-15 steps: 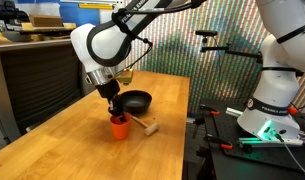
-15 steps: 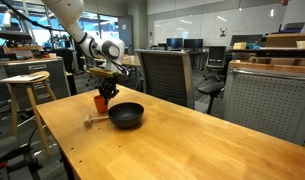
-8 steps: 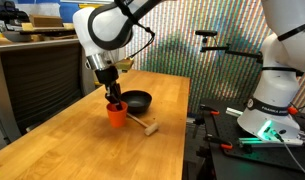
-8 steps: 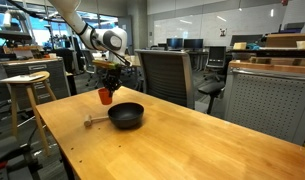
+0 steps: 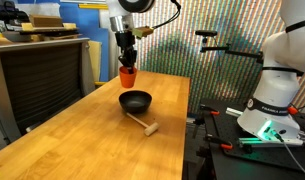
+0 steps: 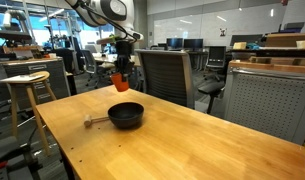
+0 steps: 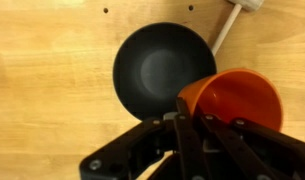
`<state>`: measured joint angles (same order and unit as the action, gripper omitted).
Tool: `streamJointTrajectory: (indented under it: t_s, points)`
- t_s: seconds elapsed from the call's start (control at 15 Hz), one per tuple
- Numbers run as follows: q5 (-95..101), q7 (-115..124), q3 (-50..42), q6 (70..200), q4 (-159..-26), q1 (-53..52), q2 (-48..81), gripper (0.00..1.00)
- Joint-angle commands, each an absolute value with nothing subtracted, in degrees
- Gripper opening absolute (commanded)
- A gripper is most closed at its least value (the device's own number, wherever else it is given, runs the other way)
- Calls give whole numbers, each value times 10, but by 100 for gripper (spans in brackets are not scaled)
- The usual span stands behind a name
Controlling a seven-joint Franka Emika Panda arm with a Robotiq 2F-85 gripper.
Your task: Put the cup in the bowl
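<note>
The robot has the cup (image 5: 127, 76) over the bowl's edge, and it will move its gripper toward the left in the wrist view, lower it into the bowl's empty middle and let go of the cup's rim.
My gripper (image 5: 127, 58) is shut on the rim of the orange-red cup (image 5: 127, 76) and holds it in the air, well above the table, in both exterior views; the cup also shows in an exterior view (image 6: 120, 81). The black bowl (image 5: 135, 100) sits empty on the wooden table below and slightly beside the cup; it also shows in an exterior view (image 6: 126, 114). In the wrist view the cup (image 7: 237, 98) hangs in my gripper (image 7: 187, 108) over the right edge of the bowl (image 7: 162, 68).
A light wooden mallet-like stick (image 5: 144, 125) lies on the table next to the bowl; it also shows in an exterior view (image 6: 96, 121) and in the wrist view (image 7: 232, 22). An office chair (image 6: 157, 75) stands behind the table, a stool (image 6: 24, 90) beside it.
My gripper has lifted the cup off the table from beside the stick, raised it high and carried it to a spot over the bowl. The bowl and the stick have not moved.
</note>
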<state>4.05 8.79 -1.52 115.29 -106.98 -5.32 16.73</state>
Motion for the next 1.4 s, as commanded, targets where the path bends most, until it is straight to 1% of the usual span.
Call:
streamJointTrajectory:
  t_s: [0.0,0.27,0.67,0.73,0.8,0.87,0.93,1.13,1.2,1.27,1.33]
  points:
    - [56,145,-26,1180,-1129,-39,147,1]
    - [52,164,-33,1209,-1142,-29,186,1]
    - [30,159,-38,1240,-1128,-14,256,1]
    - [27,154,-37,1244,-1127,-12,263,3]
    - [25,152,-37,1244,-1121,-10,272,31]
    - [19,147,-35,1245,-1120,-8,276,32]
    - [14,143,-32,1244,-1122,-8,273,37]
    - [15,130,-22,1249,-1139,-18,236,62]
    - [26,129,-19,1255,-1152,-26,208,69]
    - [37,126,-16,1260,-1163,-33,182,77]
    - [49,125,-13,1259,-1170,-41,154,84]
